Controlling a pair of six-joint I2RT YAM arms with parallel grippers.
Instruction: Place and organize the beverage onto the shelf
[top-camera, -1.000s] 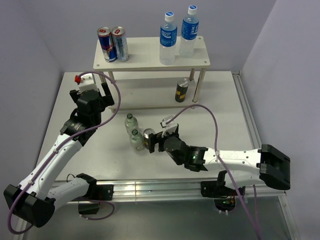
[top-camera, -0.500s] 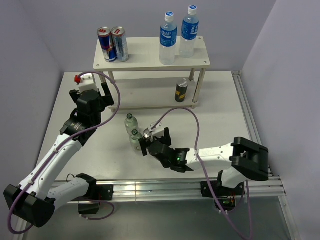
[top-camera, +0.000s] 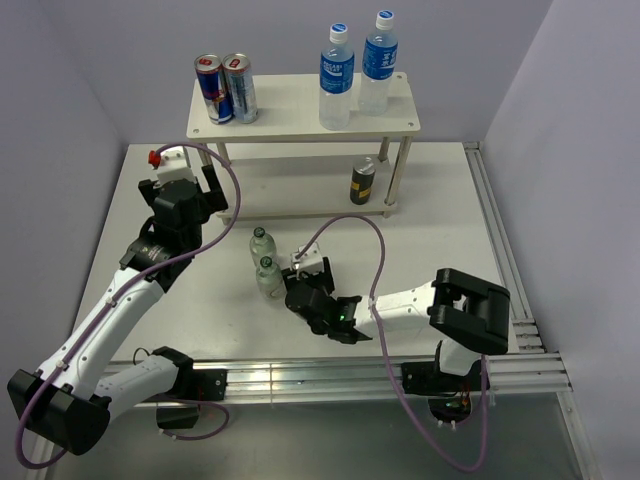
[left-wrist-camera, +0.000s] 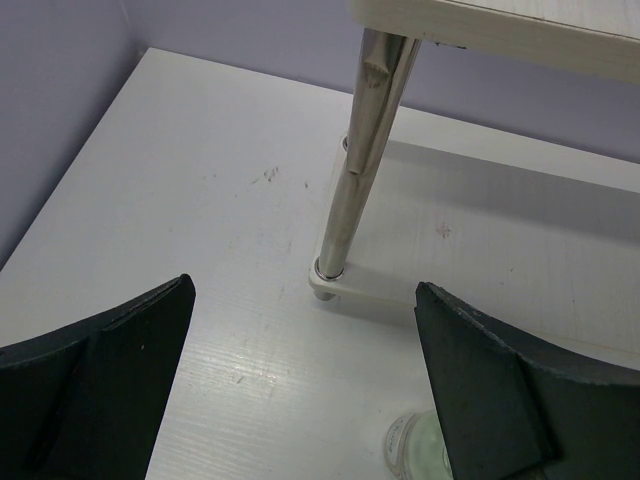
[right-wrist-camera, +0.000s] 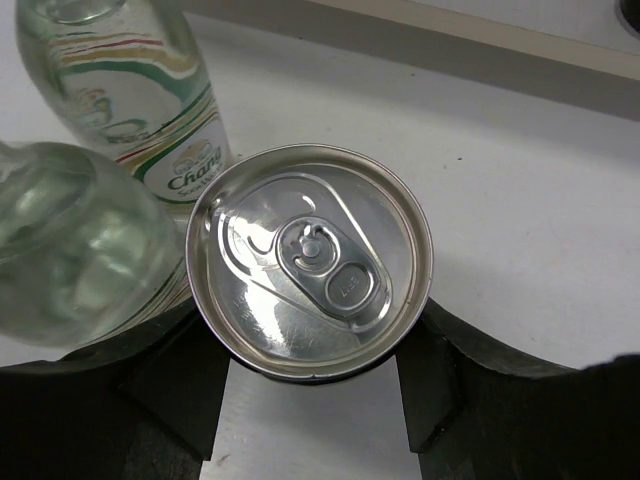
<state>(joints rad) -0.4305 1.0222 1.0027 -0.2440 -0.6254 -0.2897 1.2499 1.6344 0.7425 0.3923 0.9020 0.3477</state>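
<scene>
The spot beside the standing dark can is bare, so my right gripper will lift the can, carry it outward onto the lower board (top-camera: 334, 194) and release it there.
A dark can with a silver top (right-wrist-camera: 310, 262) stands on the table, and my right gripper (right-wrist-camera: 310, 345) is shut on it, a pad pressing each side. From above, the right gripper (top-camera: 298, 285) covers that can. Two small green-capped bottles (top-camera: 259, 242) (top-camera: 267, 272) stand just left of it; in the right wrist view they are the labelled bottle (right-wrist-camera: 130, 90) and the nearer bottle (right-wrist-camera: 70, 250). The shelf (top-camera: 290, 105) carries two blue-labelled bottles (top-camera: 337, 80) (top-camera: 378, 65) on top and a dark can (top-camera: 363, 183) on its lower board. My left gripper (top-camera: 185, 188) (left-wrist-camera: 305, 390) hangs open near the shelf's left front leg (left-wrist-camera: 355, 200).
Two tall blue-and-silver cans (top-camera: 226, 88) stand on the shelf's top left. Walls close the table at the left, back and right. A metal rail (top-camera: 500, 260) runs along the right edge. The right arm's cable (top-camera: 370, 235) loops over the table.
My right gripper has moved left over the can beside the bottles and closed its jaws on it. The left arm has not moved.
</scene>
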